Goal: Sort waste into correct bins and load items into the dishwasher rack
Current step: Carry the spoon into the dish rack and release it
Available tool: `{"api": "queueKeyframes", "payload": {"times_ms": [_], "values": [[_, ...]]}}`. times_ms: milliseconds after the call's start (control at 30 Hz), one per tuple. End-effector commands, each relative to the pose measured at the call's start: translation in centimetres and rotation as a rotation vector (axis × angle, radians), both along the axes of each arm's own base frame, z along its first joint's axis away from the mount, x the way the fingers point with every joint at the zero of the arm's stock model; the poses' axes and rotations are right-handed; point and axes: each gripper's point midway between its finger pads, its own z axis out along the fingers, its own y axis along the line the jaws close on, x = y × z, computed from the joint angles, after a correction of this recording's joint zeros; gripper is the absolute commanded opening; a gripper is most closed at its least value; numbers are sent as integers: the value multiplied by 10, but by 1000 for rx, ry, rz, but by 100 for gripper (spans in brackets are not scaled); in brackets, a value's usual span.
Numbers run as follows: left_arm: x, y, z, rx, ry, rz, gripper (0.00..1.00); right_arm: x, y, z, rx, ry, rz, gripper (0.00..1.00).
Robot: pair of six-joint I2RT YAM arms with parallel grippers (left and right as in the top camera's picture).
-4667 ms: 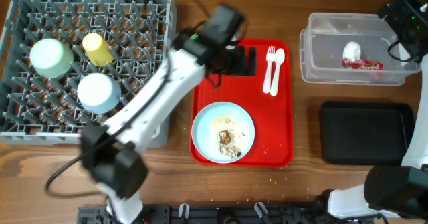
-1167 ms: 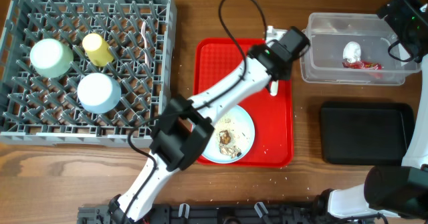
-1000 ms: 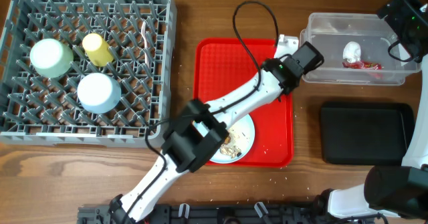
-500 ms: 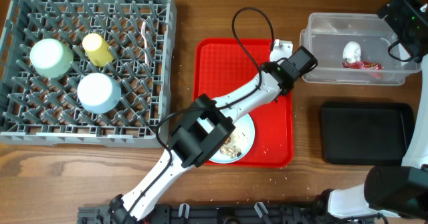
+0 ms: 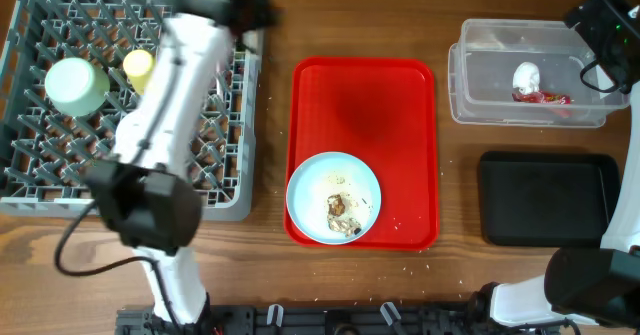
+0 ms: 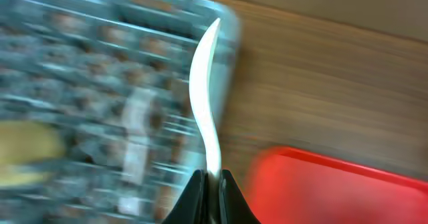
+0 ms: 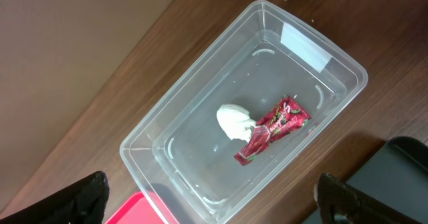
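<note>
My left gripper should move off the rack's rim, to the left in the overhead view, before it lowers the utensil into the grey rack. Another white utensil already lies there.
My left gripper is shut on a thin white plastic utensil seen edge on; fork or spoon, I cannot tell. It hangs over the right rim of the grey dishwasher rack, where the left arm is blurred. The yellow cup and green bowl sit in the rack; the blue bowl is hidden under the arm. The pale blue plate holds food scraps. My right gripper stands open above the clear tub, which holds the napkin and red wrapper.
The red serving tray carries only the plate at its near end. The shallow black tray lies in front of the clear tub at the right. Crumbs dot the wood near the red tray's front edge.
The left gripper shut on the utensil at the red tray's far right corner, then swung left to the rack. Fork and spoon are both gone from the tray. The right arm has not moved.
</note>
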Motion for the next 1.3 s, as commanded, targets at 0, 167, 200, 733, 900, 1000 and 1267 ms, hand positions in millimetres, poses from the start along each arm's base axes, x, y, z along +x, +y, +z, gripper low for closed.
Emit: {"api": "queueKeyframes", "payload": {"times_ms": [0, 167, 200, 733, 900, 1000, 1267], "values": [[-4, 80, -4, 178, 82, -189, 4, 2, -1, 0, 2, -3, -14, 100], [-4, 105, -42, 19, 142, -348, 4, 2, -1, 0, 3, -3, -14, 100], [-5, 101, -47, -6, 145, -389, 4, 2, -1, 0, 3, -3, -14, 100], [2, 100, -70, -147, 187, -208, 100, 2, -1, 0, 3, -3, -14, 100], [2, 114, -71, -114, 187, -175, 98, 2, -1, 0, 3, -3, -14, 100], [1, 131, -73, -56, 199, -124, 94, 2, -1, 0, 3, -3, -14, 100], [-8, 135, 6, -316, 33, 98, 100, 2, -1, 0, 3, -3, -14, 100]]}}
